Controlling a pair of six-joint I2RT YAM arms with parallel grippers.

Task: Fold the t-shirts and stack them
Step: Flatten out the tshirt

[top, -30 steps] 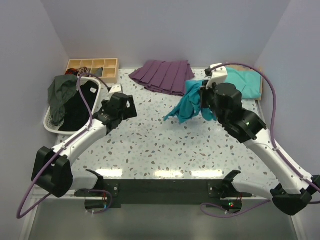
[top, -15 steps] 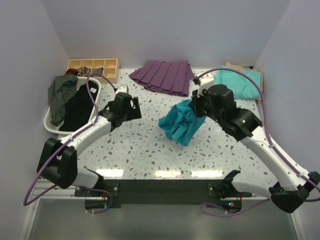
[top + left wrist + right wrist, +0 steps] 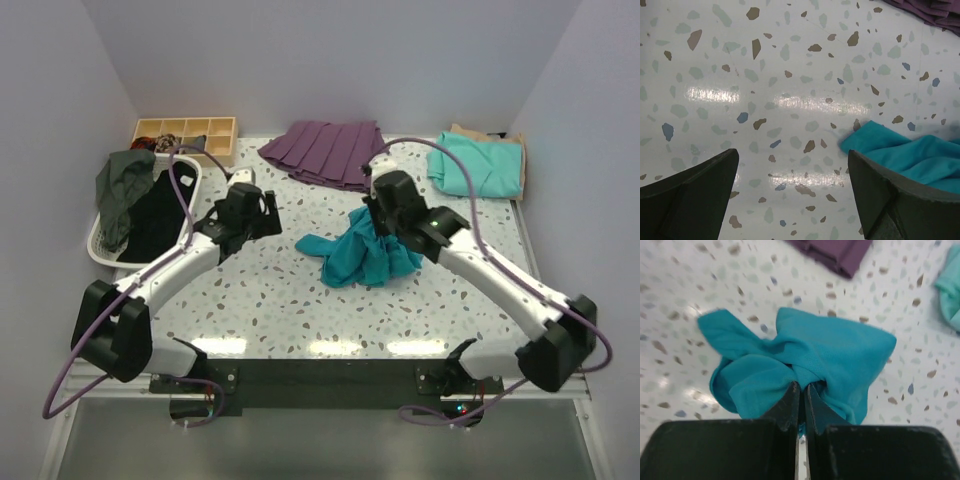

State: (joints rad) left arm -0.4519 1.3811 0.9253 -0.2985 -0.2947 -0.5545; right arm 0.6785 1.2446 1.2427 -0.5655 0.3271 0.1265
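The shirt's loose near edge [image 3: 329, 276] is below the left gripper, to its right in the top view, so the robot needs to lower the left gripper's open fingers that way onto it.
The deep teal-blue t-shirt [image 3: 362, 255] lies bunched on the table's middle; it also shows in the right wrist view [image 3: 805, 357] and the left wrist view [image 3: 912, 157]. My right gripper [image 3: 377, 222] is shut on a fold of it [image 3: 802, 385], jaws nearly touching. My left gripper [image 3: 262, 213] is open and empty, just left of the shirt's corner, with speckled table between its fingers [image 3: 792, 172]. The mint-green t-shirt [image 3: 478, 165] lies folded at the back right on top of the tan t-shirt [image 3: 508, 143].
A purple pleated garment [image 3: 330, 152] lies at the back centre. A white basket [image 3: 97, 243] with dark clothes stands at the left. A wooden compartment tray [image 3: 186, 135] sits at the back left. The walls close in on both sides.
My right gripper has carried the teal-blue shirt down and left from the air onto the table's middle, where it now spreads. My left gripper has edged right toward it.
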